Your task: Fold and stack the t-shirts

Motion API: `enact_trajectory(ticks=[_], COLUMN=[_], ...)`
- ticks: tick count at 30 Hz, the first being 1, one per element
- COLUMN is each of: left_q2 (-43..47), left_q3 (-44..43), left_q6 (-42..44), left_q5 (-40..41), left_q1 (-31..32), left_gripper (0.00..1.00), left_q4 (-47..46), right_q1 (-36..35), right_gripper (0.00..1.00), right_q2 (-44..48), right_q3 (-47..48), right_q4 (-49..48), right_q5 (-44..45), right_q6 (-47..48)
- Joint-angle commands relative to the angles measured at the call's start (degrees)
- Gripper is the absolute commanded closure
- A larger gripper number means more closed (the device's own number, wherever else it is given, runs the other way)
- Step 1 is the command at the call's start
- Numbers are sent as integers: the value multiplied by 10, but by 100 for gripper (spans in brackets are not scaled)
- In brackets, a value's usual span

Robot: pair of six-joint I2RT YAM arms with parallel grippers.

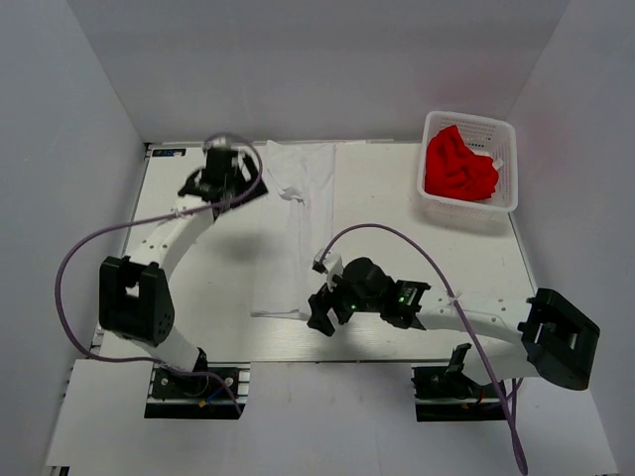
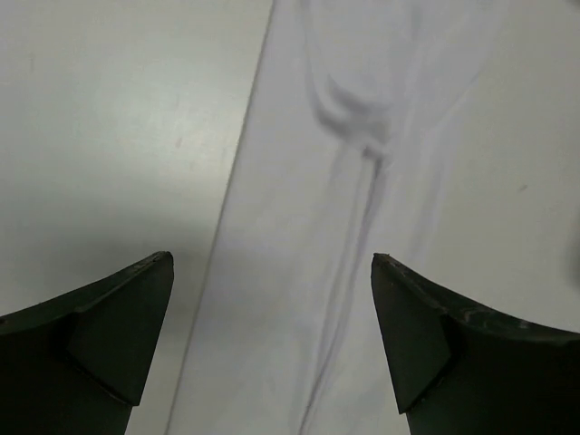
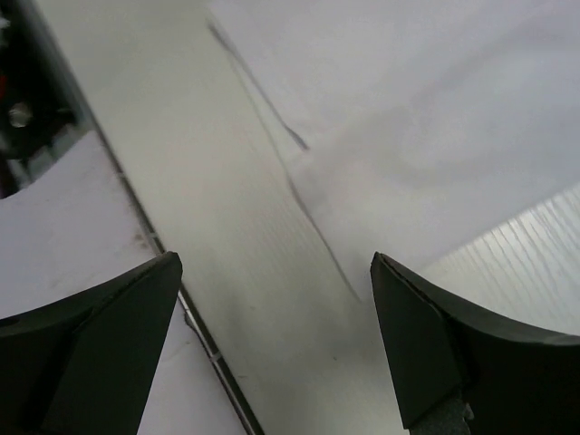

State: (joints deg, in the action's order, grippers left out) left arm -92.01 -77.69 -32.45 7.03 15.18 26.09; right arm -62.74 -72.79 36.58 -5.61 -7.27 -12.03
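Observation:
My left gripper draws back and down onto the unattended near corner (image 1: 255, 313) of the white t-shirt (image 1: 298, 238) next, since my right gripper already stands at the other.
A white t-shirt (image 1: 298, 238) lies flat in a long strip down the middle of the table (image 1: 208, 288). My left gripper (image 1: 233, 178) hangs open over its far left edge. In the left wrist view the open gripper (image 2: 272, 258) straddles the cloth's edge, with a puckered crease in the white t-shirt (image 2: 372, 136) ahead. My right gripper (image 1: 319, 315) stands open at the shirt's near right corner. In the right wrist view the gripper (image 3: 276, 258) holds nothing, and the white t-shirt (image 3: 408, 100) lies just ahead. A red t-shirt (image 1: 459, 169) sits crumpled in the basket.
A white lattice basket (image 1: 466, 206) stands at the far right corner of the table. The table's near edge (image 3: 195, 317) runs right under the right gripper. White walls close in on three sides. A purple cable (image 1: 79, 248) loops beside the left arm.

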Motion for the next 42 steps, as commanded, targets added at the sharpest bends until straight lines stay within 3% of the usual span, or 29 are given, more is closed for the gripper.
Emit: enact_trajectory(ticks=[1, 3, 9, 12, 19, 22, 24, 26, 27, 28, 29, 30, 32, 42], left_q2=[74, 135, 255, 296, 293, 273, 261, 247, 247, 241, 241, 241, 253, 261], left_q3=[178, 273, 428, 470, 513, 521, 521, 526, 526, 521, 512, 512, 490, 368], left_q6=[-90, -101, -120, -120, -120, -120, -120, -120, -120, -120, -120, -120, -120, -97], left_q5=[-23, -70, -133, -156, -166, -173, -173, -182, -188, -188, -188, -188, -188, -188], left_q1=[11, 11, 17, 24, 42, 48, 53, 58, 58, 58, 63, 64, 64, 69], left_gripper=[0, 0, 7, 15, 38, 44, 50, 68, 77, 96, 100, 100, 100, 100], left_q4=[61, 49, 74, 90, 100, 82, 74, 56, 51, 51, 56, 56, 69, 61], right_q1=[0, -2, -1, -1, -3, -5, -3, -4, -3, -3, -4, -4, -4, 4], right_gripper=[10, 10, 11, 16, 31, 39, 50, 59, 73, 76, 82, 92, 100, 100], right_q2=[-18, -34, -57, -85, -126, -124, -127, -132, -134, -135, -139, -140, -133, -136], right_q3=[-10, -8, -23, -20, -10, -12, -9, -4, -3, -1, 5, 6, 9, 118], right_q4=[39, 55, 52, 46, 48, 39, 40, 45, 50, 53, 54, 53, 50, 125], right_q5=[93, 95, 88, 113, 131, 128, 134, 152, 167, 169, 172, 176, 180, 342], right_q6=[-78, -90, -106, -114, -158, -164, -168, -172, -180, -181, -178, -172, -171, -202])
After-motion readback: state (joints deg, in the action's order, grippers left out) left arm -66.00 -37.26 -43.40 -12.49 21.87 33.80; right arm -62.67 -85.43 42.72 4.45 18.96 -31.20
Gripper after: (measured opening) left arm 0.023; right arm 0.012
